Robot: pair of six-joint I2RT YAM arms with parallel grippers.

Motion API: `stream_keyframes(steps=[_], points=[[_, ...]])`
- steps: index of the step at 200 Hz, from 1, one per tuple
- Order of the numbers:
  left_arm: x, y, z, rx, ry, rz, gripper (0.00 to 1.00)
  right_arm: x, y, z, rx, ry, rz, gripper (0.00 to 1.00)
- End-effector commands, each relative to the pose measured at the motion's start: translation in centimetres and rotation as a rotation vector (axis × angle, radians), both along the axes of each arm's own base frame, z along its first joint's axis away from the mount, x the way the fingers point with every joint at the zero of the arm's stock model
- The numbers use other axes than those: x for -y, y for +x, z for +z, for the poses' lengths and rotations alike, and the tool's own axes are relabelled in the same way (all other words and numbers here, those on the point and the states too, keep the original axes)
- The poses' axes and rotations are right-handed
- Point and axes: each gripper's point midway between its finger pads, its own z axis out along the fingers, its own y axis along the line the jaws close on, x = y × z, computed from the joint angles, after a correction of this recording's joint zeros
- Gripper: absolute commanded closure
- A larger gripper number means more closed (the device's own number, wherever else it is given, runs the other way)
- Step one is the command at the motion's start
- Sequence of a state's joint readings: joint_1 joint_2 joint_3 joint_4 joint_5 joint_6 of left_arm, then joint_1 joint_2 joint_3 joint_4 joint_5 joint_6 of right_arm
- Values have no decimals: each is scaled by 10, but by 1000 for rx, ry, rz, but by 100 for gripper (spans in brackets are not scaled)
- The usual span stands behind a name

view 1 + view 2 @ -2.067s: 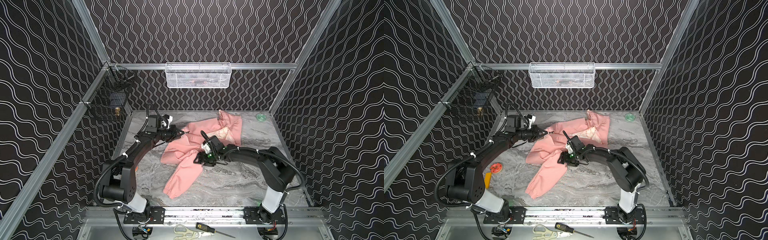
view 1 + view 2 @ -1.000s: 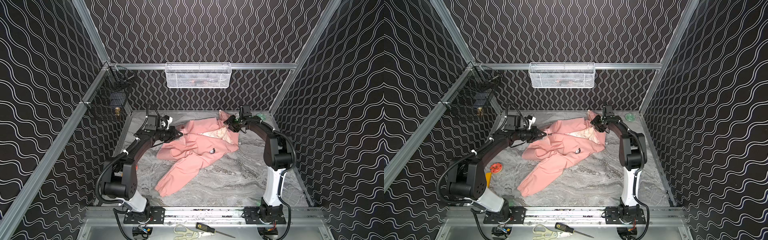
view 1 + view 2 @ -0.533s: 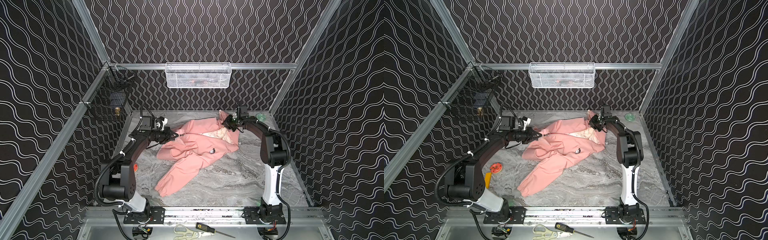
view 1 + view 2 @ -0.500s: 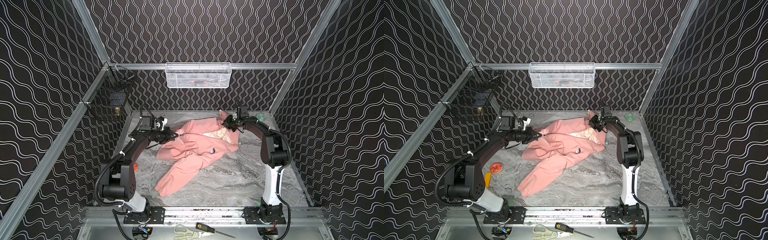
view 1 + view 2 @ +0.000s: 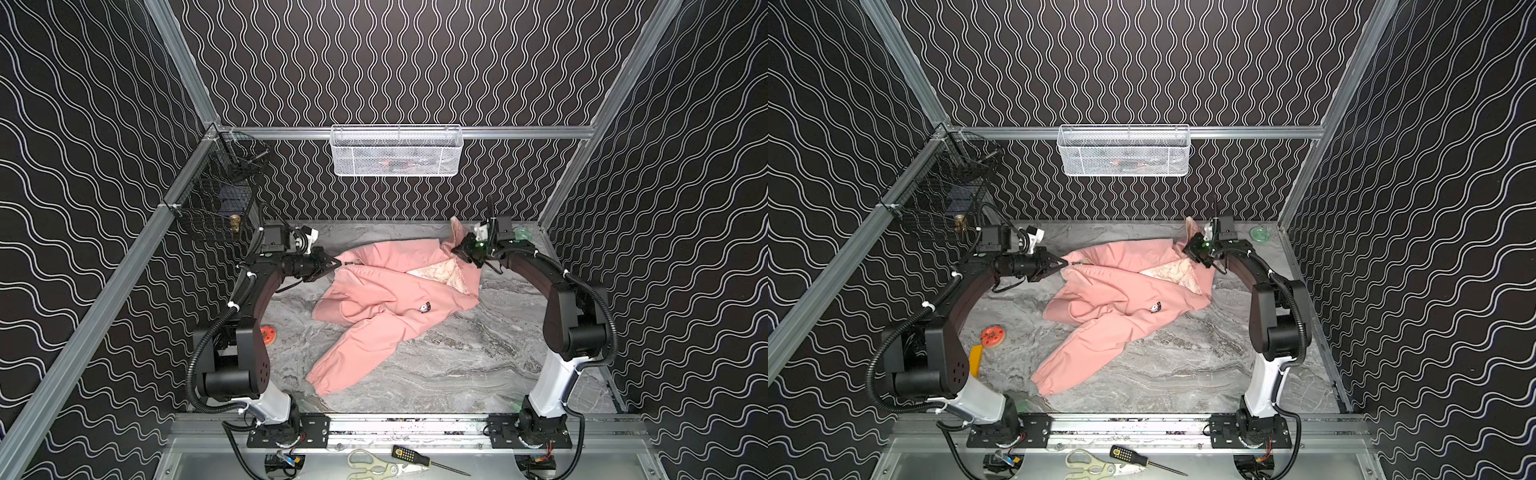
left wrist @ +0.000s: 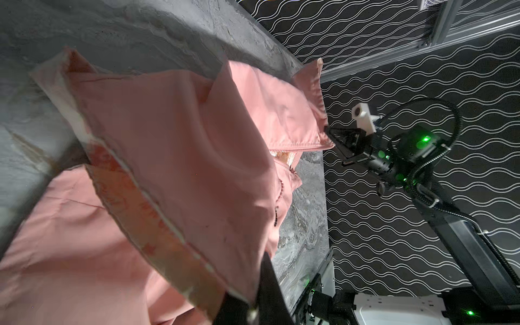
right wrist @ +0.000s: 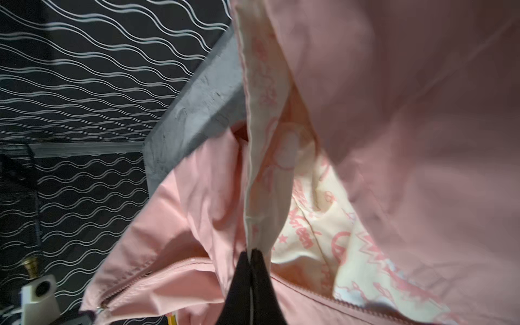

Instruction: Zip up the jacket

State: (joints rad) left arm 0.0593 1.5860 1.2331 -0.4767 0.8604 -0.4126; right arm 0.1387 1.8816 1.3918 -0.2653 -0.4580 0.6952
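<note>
The jacket's edge will next go back and down with my right gripper, which will let go of it over the still bare cream lining [image 5: 449,276] [image 7: 319,233]. The lining lies below and back toward the base.
The salmon-pink jacket [image 5: 386,291] [image 5: 1113,291] lies spread on the grey table in both top views, one sleeve trailing toward the front, with a small cartoon print [image 5: 424,307] on it. Cream patterned lining [image 5: 440,272] shows at its right end. My left gripper [image 5: 338,262] [image 5: 1066,262] is shut on the jacket's left edge, and its jaws [image 6: 253,306] pinch the fabric [image 6: 168,140]. My right gripper [image 5: 457,249] [image 5: 1187,248] is shut on the lining edge at the collar end [image 7: 250,253]. The zipper [image 7: 135,278] runs below the right jaws.
A white wire basket [image 5: 397,151] hangs on the back wall and a black wire basket [image 5: 216,199] on the left rail. An orange disc [image 5: 992,334] and a yellow piece [image 5: 976,359] lie beside the left arm. A green round thing [image 5: 1259,234] sits at the back right. Scissors [image 5: 374,457] and a screwdriver [image 5: 415,453] rest on the front ledge.
My right gripper stayed at the back-right collar end, shut on the lining edge. My left gripper drew its edge a little to the left.
</note>
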Motion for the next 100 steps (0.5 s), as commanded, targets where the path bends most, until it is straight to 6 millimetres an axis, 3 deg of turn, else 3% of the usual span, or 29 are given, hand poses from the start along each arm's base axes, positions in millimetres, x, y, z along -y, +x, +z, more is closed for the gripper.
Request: stream_keyframes(steps=[1, 29, 70, 85, 100], points=[[-1, -6, -5, -9, 8, -34, 100, 4, -19, -19, -23, -20, 16, 100], [-3, -6, -10, -18, 13, -30, 100, 11, -50, -69, -148, -32, -5, 100], [-6, -9, -8, -23, 3, -49, 100, 31, -77, -109, -311, -89, -63, 100], [-3, -10, -5, -11, -7, -66, 100, 36, -80, -110, -330, -92, -71, 82], [0, -10, 1, 5, -34, -81, 100, 42, -79, -101, -316, -107, -93, 54]])
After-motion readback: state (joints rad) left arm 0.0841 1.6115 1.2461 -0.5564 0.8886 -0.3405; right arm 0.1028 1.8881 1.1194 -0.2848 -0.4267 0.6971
